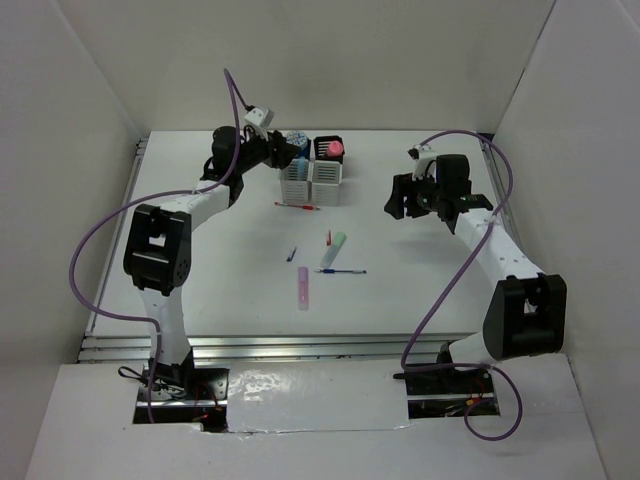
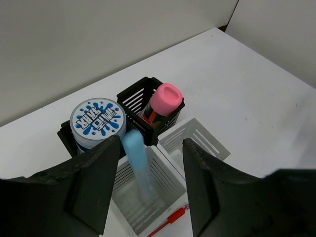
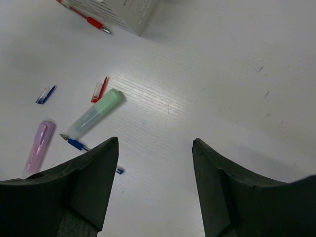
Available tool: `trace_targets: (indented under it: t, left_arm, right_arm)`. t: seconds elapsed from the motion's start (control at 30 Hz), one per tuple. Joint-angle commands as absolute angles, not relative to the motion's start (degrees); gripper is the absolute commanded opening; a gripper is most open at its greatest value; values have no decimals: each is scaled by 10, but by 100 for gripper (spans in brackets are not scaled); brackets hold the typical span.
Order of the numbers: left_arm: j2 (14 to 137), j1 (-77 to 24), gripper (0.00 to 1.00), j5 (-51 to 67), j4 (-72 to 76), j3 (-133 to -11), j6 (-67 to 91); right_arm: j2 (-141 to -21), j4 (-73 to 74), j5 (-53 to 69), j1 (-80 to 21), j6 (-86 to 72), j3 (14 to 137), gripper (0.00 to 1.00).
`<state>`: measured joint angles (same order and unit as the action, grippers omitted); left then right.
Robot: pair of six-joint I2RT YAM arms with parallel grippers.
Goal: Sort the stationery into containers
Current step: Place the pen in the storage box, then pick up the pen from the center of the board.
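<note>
The stick is still unsorted, so my left gripper will next go back from the containers (image 2: 195, 140) and down onto the middle of the purple stick (image 3: 38, 145).
My left gripper (image 2: 152, 143) stands open right over the containers (image 2: 195, 140), a 2x2 block of two black and two white cups. A pastel blue stick (image 2: 136, 160), blurred, hangs upright beside the left finger, its lower end inside the near white cup (image 2: 163, 182). On one black cup rests a blue round roll (image 2: 96, 121); the other holds a pink-capped tube (image 2: 165, 98). My right gripper (image 3: 155, 143) hovers open and empty over the table, right of a green stick (image 3: 96, 116), a purple stick (image 3: 38, 145) and a blue pen (image 3: 76, 144).
A red pen (image 1: 298, 205) lies just in front of the containers (image 1: 325, 185). A small red cap (image 3: 98, 90) and a small blue cap (image 3: 45, 95) lie near the green stick (image 1: 333, 248). White walls enclose the table on three sides.
</note>
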<state>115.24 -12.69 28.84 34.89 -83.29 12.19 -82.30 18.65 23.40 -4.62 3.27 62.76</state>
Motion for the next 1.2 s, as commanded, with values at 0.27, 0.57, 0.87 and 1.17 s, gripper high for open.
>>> trace_targets:
  t: [0.27, 0.57, 0.87, 1.17]
  left_arm:
    - [1036, -130, 62, 316, 225, -816, 100]
    - [840, -217, 59, 222, -111, -687, 102]
    - [949, -322, 84, 70, -336, -684, 275]
    - [999, -376, 82, 14, -333, -684, 302]
  right_arm:
    - [-790, 209, 245, -55, 38, 647, 68]
    - [-758, 209, 244, -56, 32, 593, 68]
    - [-742, 216, 232, -57, 31, 577, 68]
    - [-733, 219, 231, -40, 42, 561, 68]
